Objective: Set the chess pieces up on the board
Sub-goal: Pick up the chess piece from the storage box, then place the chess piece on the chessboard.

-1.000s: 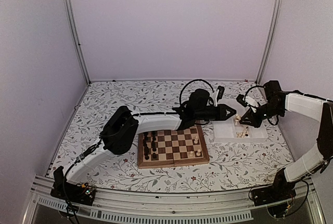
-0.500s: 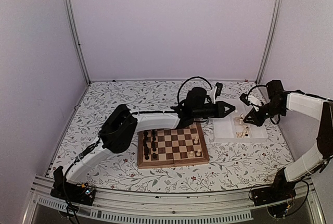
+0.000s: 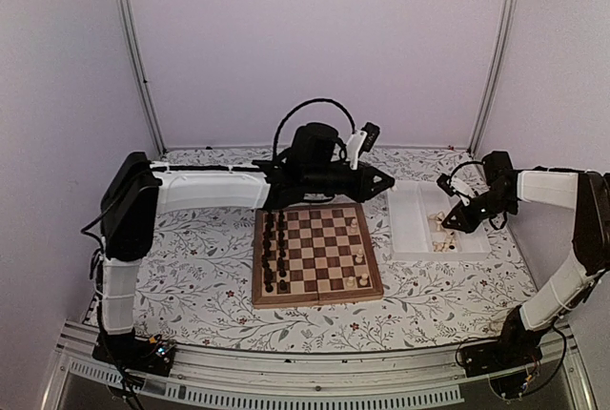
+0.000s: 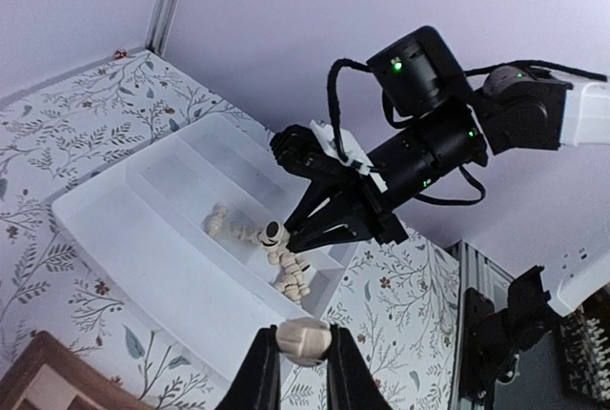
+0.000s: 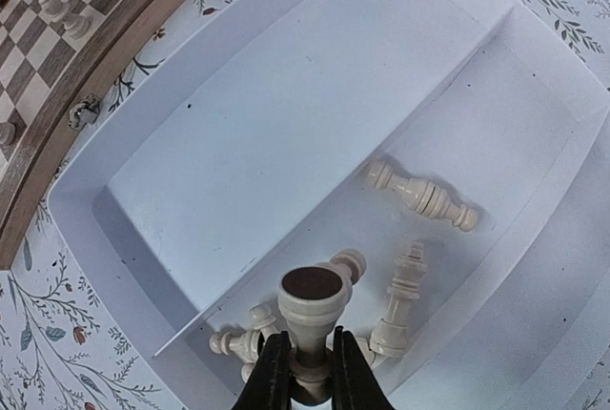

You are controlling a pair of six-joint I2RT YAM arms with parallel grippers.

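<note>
I will move my left gripper down and to the left in the top view, onto the square (image 3: pixel 341 223) beside the far pale piece, because that square is empty.
The board (image 3: pixel 319 297) lies mid-table, with dark pieces (image 3: pixel 274 253) on its left columns and a few pale chess pieces (image 3: pixel 358 257) on its right. My left gripper (image 3: pixel 387 184) hangs raised past the board's far right corner, shut on a pale piece (image 4: pixel 303 338). Over the white tray (image 3: pixel 415 202), my right gripper (image 5: pixel 312 372) is shut on the stem of a pale piece (image 5: pixel 312 303) whose dark-felted base faces the camera. Several pale pieces (image 5: pixel 419 195) lie loose in the tray below it. The left wrist view also shows the right gripper (image 4: pixel 315 229) at the tray.
The ridged tray (image 5: pixel 286 114) sits just right of the board, whose corner (image 5: pixel 57 38) shows in the right wrist view. A leaf-patterned cloth (image 3: pixel 200 286) covers the table. Metal frame posts and pale walls close in the back and sides.
My left arm has lifted and drawn back left from the tray toward the board's far right corner, its jaws closing on a pale piece. The right gripper stayed over the tray, shifting slightly.
</note>
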